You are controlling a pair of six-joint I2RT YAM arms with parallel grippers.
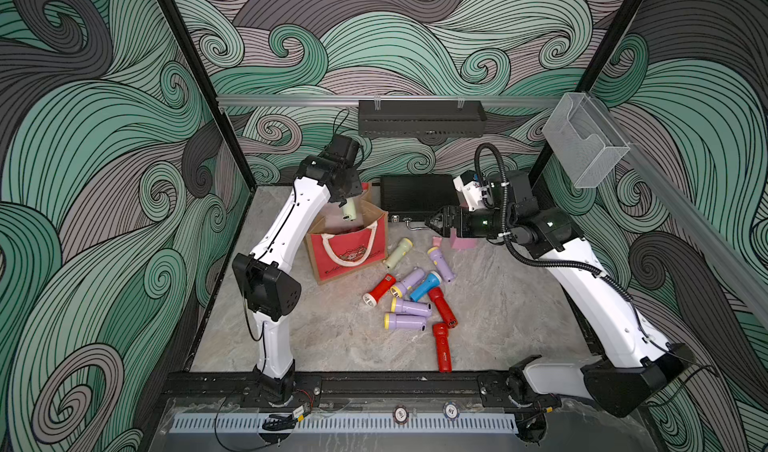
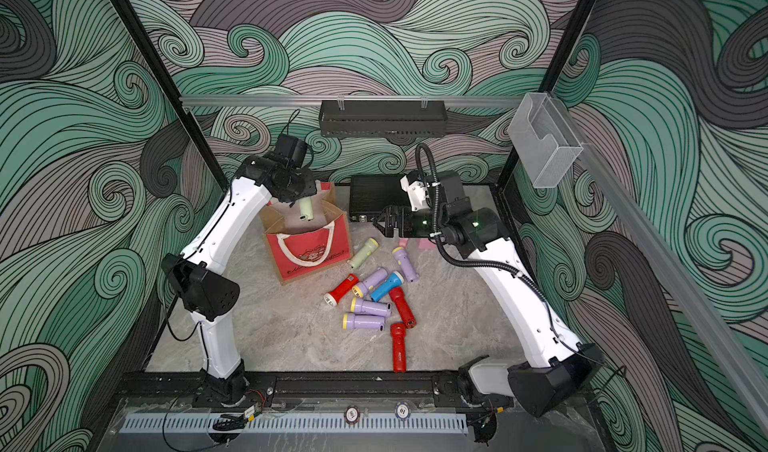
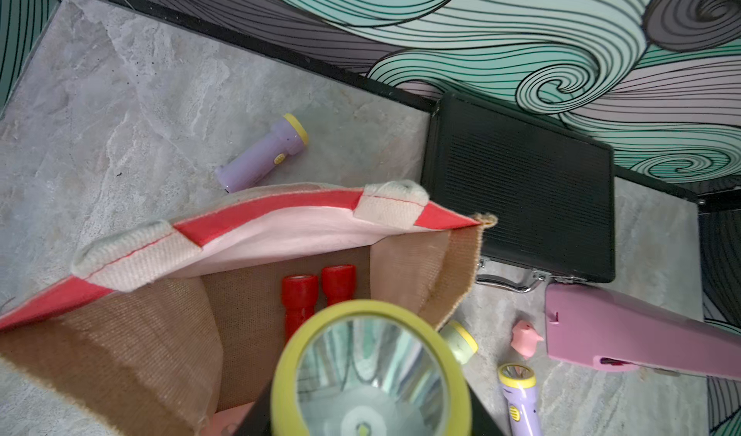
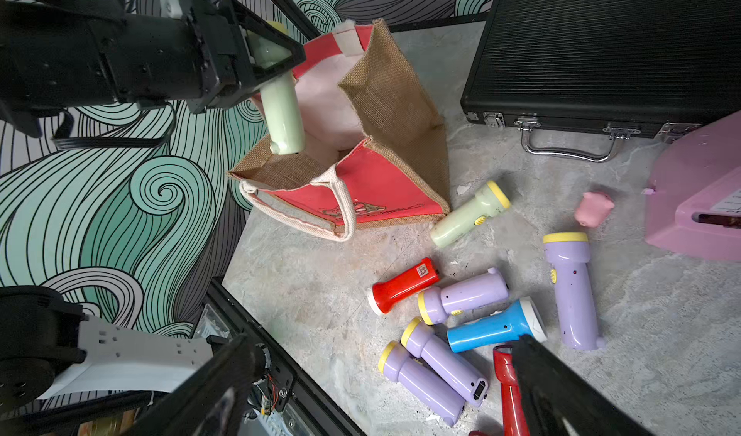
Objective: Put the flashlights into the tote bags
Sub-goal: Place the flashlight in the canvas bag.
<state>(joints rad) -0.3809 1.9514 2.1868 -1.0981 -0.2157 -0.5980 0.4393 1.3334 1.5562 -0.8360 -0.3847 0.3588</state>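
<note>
My left gripper will next go down through the tote bag's opening and let go of the pale green flashlight, because the tote bag's bare bottom is below, beside the red flashlights.
My left gripper is shut on a pale green flashlight, held tail-down over the open mouth of the tote bag. The left wrist view is filled by that flashlight's yellow-rimmed head, with two red flashlights lying on the bag's floor beyond it. One lilac flashlight lies on the table behind the bag. Several more flashlights are strewn to the right of the bag in both top views. My right gripper hangs open and empty above them, its fingers wide apart.
A black ribbed case with a metal handle lies against the back wall. A pink metronome and a tiny pink lump sit in front of it, near the lilac flashlight. A red flashlight lies nearest the front rail.
</note>
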